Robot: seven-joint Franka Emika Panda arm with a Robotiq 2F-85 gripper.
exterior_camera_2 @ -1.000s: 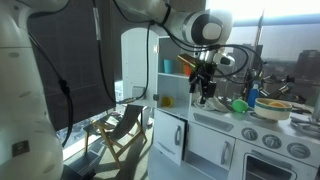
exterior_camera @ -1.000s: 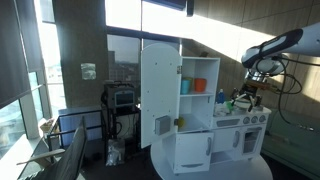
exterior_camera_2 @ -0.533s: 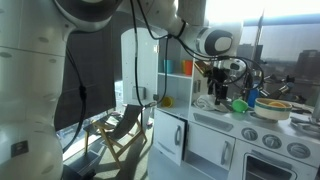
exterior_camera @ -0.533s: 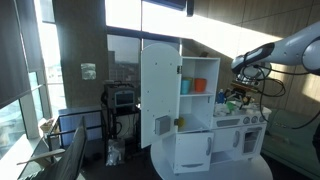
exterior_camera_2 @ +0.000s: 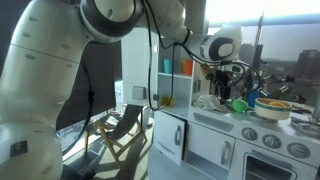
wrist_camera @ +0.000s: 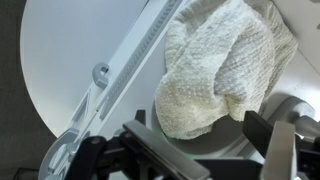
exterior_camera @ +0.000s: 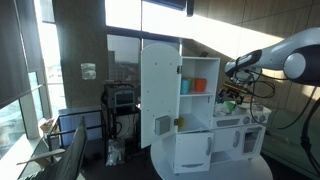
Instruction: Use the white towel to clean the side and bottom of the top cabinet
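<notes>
Next, my open gripper moves down onto the bunched part of the white towel and closes there, because that cloth still lies just beyond the tips of its two spread fingers.
The white towel (wrist_camera: 215, 70) lies crumpled on the toy kitchen's counter, partly in a round grey sink. It also shows in an exterior view (exterior_camera_2: 207, 102). My gripper (wrist_camera: 205, 150) is open just above the towel, one finger on each side, with nothing held. It shows in both exterior views (exterior_camera: 230, 92) (exterior_camera_2: 222, 88), hovering over the counter beside the top cabinet (exterior_camera: 198, 72) (exterior_camera_2: 178, 62). The cabinet is white, its shelves hold coloured cups, and its tall door (exterior_camera: 160, 90) stands open.
The white toy kitchen has a stove with knobs (exterior_camera_2: 275, 140), a small round green toy (exterior_camera_2: 240, 104), a blue bottle (exterior_camera_2: 252, 96) and a bowl (exterior_camera_2: 274, 108) on the counter. A folding chair (exterior_camera_2: 125, 125) and windows stand behind. A trolley (exterior_camera: 122, 100) is beside the cabinet.
My arm has moved sideways toward the cabinet and come down over the towel. The towel has not moved.
</notes>
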